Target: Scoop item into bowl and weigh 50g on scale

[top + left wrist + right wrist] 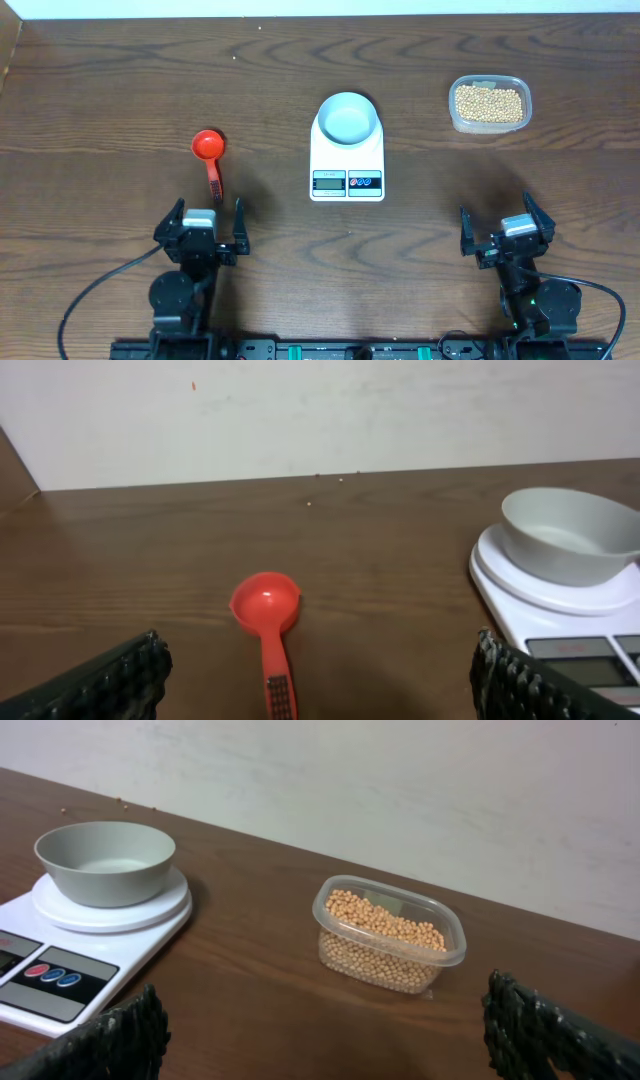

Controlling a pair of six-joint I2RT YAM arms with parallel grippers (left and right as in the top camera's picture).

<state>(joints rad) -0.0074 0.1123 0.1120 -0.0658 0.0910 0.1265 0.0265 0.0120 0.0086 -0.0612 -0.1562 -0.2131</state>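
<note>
My left gripper will next lift outward, tilt downward, then lower to the red scoop's cup rim away from the scale, as the cup opens upward.
The pale blue-white bowl (348,118) stands empty on the white scale (347,175) at the table's middle; both also show in the left wrist view (570,535) and the right wrist view (105,862). The tan beans (488,102) fill a clear plastic tub (455,118) at the back right, also in the right wrist view (385,935). A red scoop (209,146) lies left of the scale, handle toward me, just ahead of my left gripper (206,222), which is open and empty. My right gripper (506,225) is open and empty near the front right.
The scale's display and three buttons (347,181) face the front edge. A pale wall rises behind the table's far edge (320,420). A few stray beans lie near that far edge (315,506).
</note>
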